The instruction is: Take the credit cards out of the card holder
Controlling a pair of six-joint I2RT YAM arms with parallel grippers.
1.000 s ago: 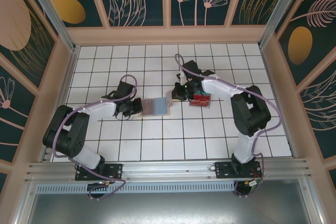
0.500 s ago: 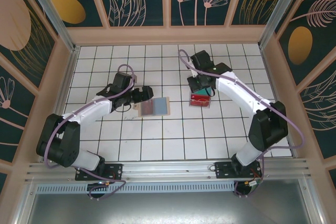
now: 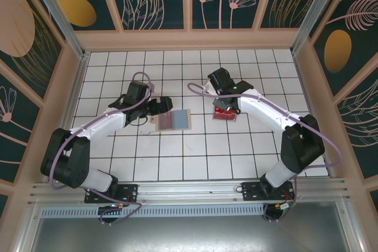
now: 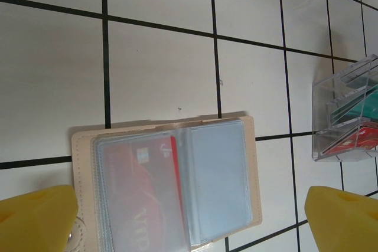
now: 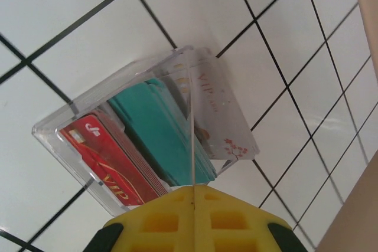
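Observation:
The similarly pale credit card will next go down in my right gripper toward the white blossom-print card (image 5: pixel 220 110) in the tray (image 5: pixel 53 134) below, and I will release it there.
The tan card holder (image 3: pixel 172 120) lies open on the white tiles. A red credit card (image 4: pixel 139 196) sits in its clear left sleeve, and the right sleeve (image 4: pixel 218 175) looks blue-grey. My left gripper (image 3: pixel 160 106) hovers open over the card holder (image 4: pixel 251 163), with its yellow fingertips (image 4: pixel 35 219) wide apart on either side. My right gripper (image 5: pixel 193 188) is shut on a credit card (image 5: pixel 193 140), seen edge-on as a thin pale line. It holds the card over the clear plastic tray (image 5: pixel 53 134).
The clear tray (image 3: pixel 225 113) stands right of the card holder and holds red cards (image 5: pixel 103 166), teal cards (image 5: pixel 159 134) and a white blossom-print card (image 5: pixel 221 116). Wooden walls (image 3: pixel 189 39) enclose the tiled floor. Open tiles lie in front of both arms.
My left gripper has opened and lifted off the card holder's left end. My right gripper has carried the card from the holder's right end over to the clear tray.

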